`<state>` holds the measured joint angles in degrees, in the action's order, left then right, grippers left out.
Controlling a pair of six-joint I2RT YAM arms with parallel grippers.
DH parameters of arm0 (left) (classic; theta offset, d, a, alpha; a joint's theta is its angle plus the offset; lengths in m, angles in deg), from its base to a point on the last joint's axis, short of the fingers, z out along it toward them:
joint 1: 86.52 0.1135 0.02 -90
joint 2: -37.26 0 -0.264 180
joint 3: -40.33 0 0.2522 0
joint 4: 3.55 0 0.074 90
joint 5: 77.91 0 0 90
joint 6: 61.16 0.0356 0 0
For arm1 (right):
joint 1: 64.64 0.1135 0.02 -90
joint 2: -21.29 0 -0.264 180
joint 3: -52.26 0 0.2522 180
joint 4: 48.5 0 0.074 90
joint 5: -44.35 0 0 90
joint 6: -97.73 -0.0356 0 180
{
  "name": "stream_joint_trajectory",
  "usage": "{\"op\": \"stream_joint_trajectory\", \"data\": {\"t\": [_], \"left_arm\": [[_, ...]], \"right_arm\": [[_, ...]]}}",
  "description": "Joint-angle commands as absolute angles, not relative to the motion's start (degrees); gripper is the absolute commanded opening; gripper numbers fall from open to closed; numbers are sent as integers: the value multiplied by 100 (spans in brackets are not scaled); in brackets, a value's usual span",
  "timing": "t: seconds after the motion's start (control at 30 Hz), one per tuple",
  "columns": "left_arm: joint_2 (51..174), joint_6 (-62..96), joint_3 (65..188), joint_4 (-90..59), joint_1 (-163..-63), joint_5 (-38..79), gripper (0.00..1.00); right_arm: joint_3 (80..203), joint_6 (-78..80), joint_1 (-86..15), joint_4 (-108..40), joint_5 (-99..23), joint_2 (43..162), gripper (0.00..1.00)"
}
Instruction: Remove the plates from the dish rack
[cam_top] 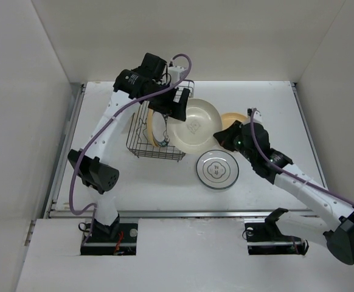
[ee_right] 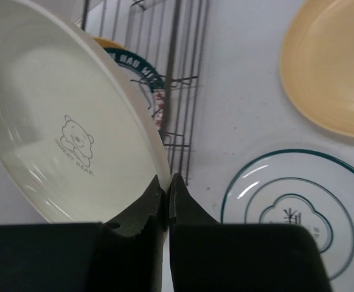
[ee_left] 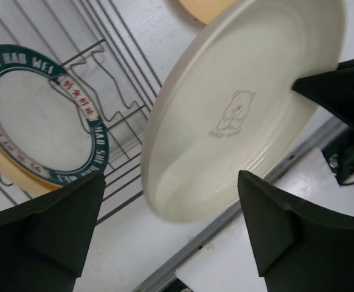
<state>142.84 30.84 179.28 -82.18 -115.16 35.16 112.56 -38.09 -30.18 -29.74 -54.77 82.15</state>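
The tan plate lies flat and bare below and outward of my right gripper, so I should next carry the cream plate over it, lower it and release.
My right gripper (ee_right: pixel 166 182) is shut on the rim of a cream plate with a bear mark (ee_right: pixel 61 121) and holds it tilted just right of the dish rack (cam_top: pixel 156 125). This plate also shows in the top view (cam_top: pixel 194 125) and the left wrist view (ee_left: pixel 238 109). My left gripper (ee_left: pixel 171 225) is open, its fingers apart on either side of the plate's lower edge without touching it; in the top view it is over the rack's right side (cam_top: pixel 176 103). A green-rimmed plate (ee_left: pixel 37 121) and a tan plate (ee_left: pixel 0 164) stand in the rack.
A white plate with a green rim (cam_top: pixel 217 168) lies flat on the table in front of the held plate. A tan plate (cam_top: pixel 232 117) lies behind my right wrist. White walls enclose the table on the left, back and right.
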Motion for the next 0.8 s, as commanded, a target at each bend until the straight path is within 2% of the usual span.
{"op": "stream_joint_trajectory", "data": {"t": [0.0, 0.03, 0.33, 0.5, 0.77], "left_arm": [[14071, 2945, 18021, -8095, -11570, 2222, 90], [14071, 2945, 18100, -8043, -11570, 1976, 100], [14202, 2865, 18347, -7989, -11570, -352, 100], [14544, 2937, 18347, -8173, -11570, -1356, 100], [14545, 3051, 18180, -8112, -11570, -1358, 100]], "right_arm": [[11497, -4227, -3063, -2526, -6460, 8096, 0], [11550, -4341, -3063, -2403, -6620, 8096, 0], [11911, -5571, -3730, -1128, -7904, 8517, 0], [12086, -5634, -4635, -1039, -7536, 9245, 0], [12218, -5293, -5461, -1732, -6781, 10249, 0]]}}
